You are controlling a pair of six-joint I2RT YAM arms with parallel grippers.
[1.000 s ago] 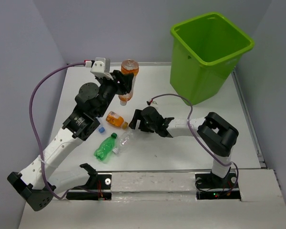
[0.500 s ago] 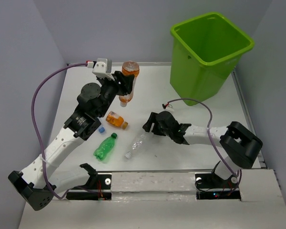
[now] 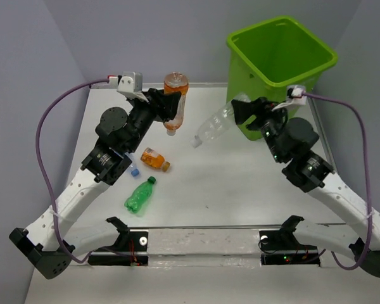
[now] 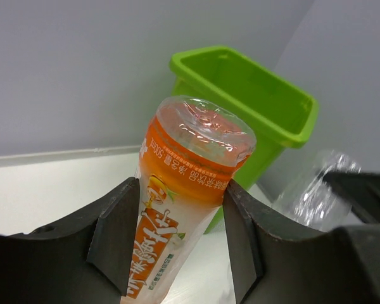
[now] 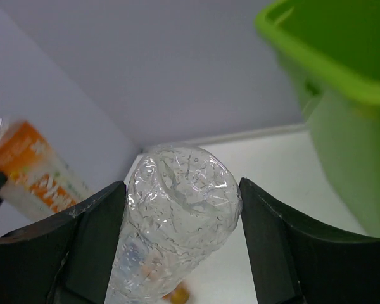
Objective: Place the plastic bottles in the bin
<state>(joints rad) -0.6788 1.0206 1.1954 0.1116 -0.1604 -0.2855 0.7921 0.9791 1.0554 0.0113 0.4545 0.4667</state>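
The clear bottle (image 3: 212,125) still hangs outside the bin's near side, so my right gripper will lift outward over the bin's open top (image 3: 282,49) and let go of the bottle there.
The lime-green bin (image 3: 275,69) stands at the far right of the table. My left gripper (image 3: 170,104) is shut on an orange-labelled bottle (image 3: 173,101), held in the air left of the bin; the left wrist view shows it (image 4: 183,190) between the fingers. My right gripper (image 3: 240,114) is shut on a clear bottle (image 3: 212,125), held aloft just left of the bin's front wall, cap pointing down-left; it fills the right wrist view (image 5: 177,221). A small orange bottle (image 3: 154,159) and a green bottle (image 3: 139,196) lie on the table.
A clear bluish bottle with a blue cap (image 3: 135,171) lies partly under the left arm. Grey walls close in the table on the left, back and right. Purple cables loop from both wrists. The bin's rim stands high above the tabletop.
My right arm lifted the clear bottle off the table and swung it up and right to the bin's front. My left gripper raised its orange-labelled bottle slightly.
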